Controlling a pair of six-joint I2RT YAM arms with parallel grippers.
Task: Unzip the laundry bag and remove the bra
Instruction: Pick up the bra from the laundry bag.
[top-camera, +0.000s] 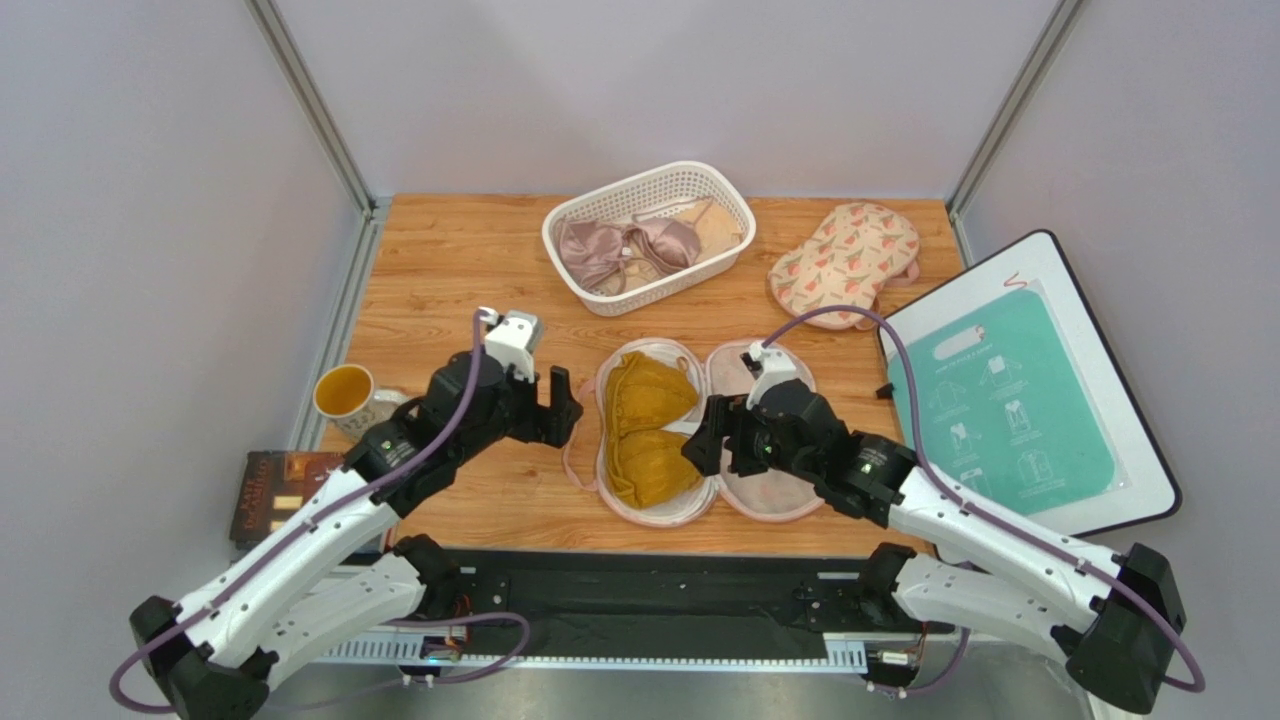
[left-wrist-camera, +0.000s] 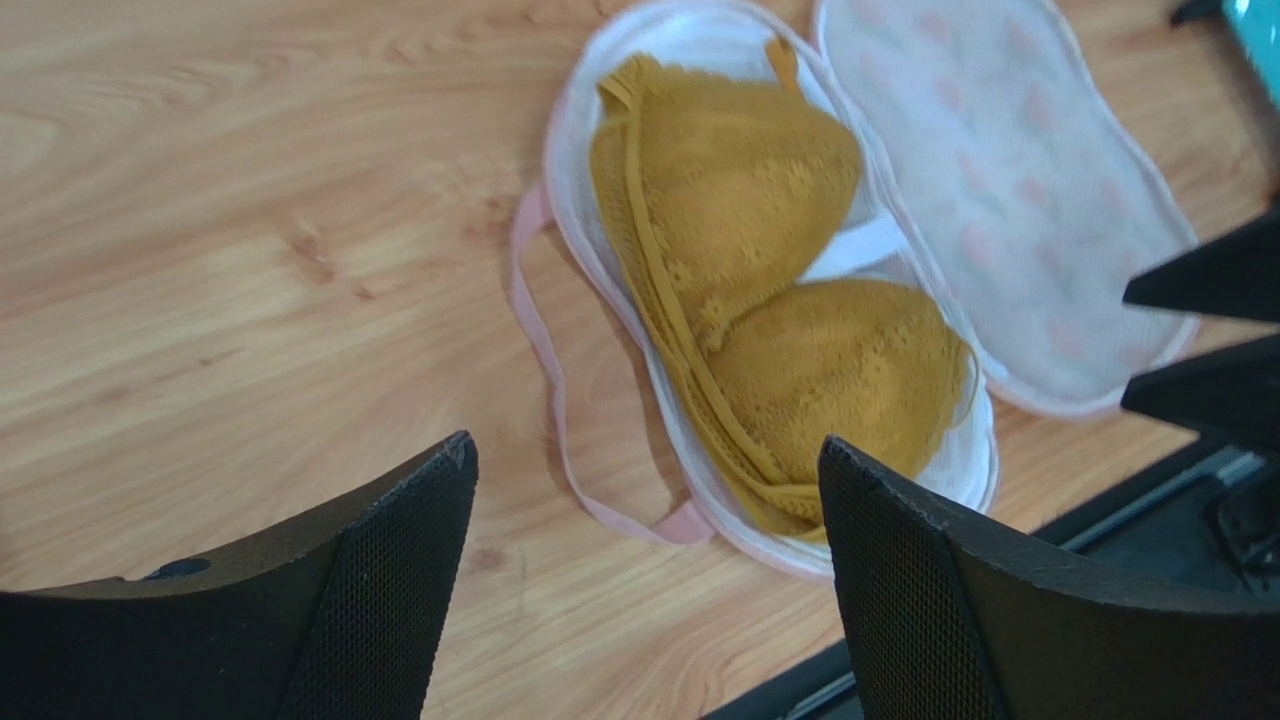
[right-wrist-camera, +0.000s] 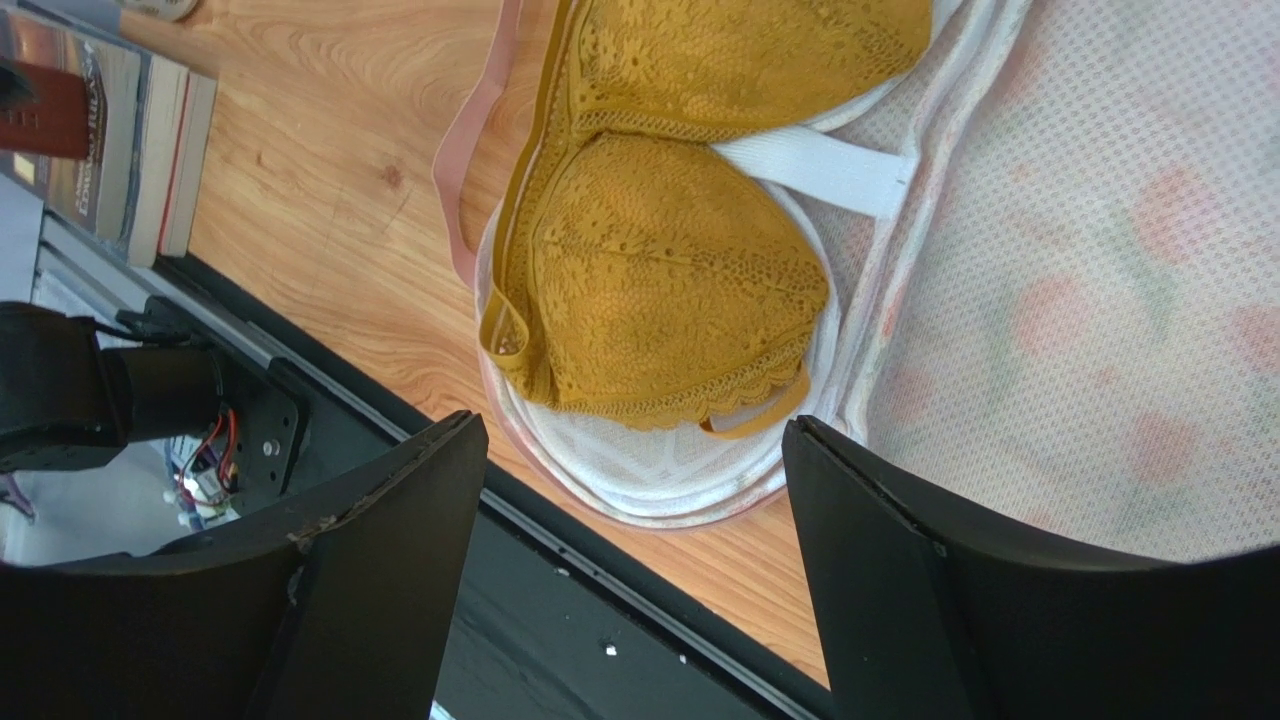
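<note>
Next, my left gripper moves down and toward the right in the top view onto the mustard-yellow bra's near cup, which lies below it on that side.
The laundry bag (top-camera: 762, 480) lies open like a book at the table's front middle, its white mesh inside up. The mustard-yellow bra (top-camera: 651, 425) lies in its left half and the right half (left-wrist-camera: 1022, 195) is empty. The bra also shows in the left wrist view (left-wrist-camera: 781, 285) and the right wrist view (right-wrist-camera: 676, 270). My left gripper (top-camera: 559, 408) is open and empty just left of the bag. My right gripper (top-camera: 703, 446) is open and empty at the bra's right edge, over the bag's fold. A pink strap (left-wrist-camera: 549, 405) trails left of the bag.
A white basket (top-camera: 718, 189) at the back holds the mauve-pink bra (top-camera: 616, 249) and a pale beige one. A second flowered bag (top-camera: 845, 260) lies back right. A teal-and-white board (top-camera: 1022, 398) lies right. A patterned white cup, yellow inside (top-camera: 344, 393), and a book (top-camera: 278, 488) sit at the left.
</note>
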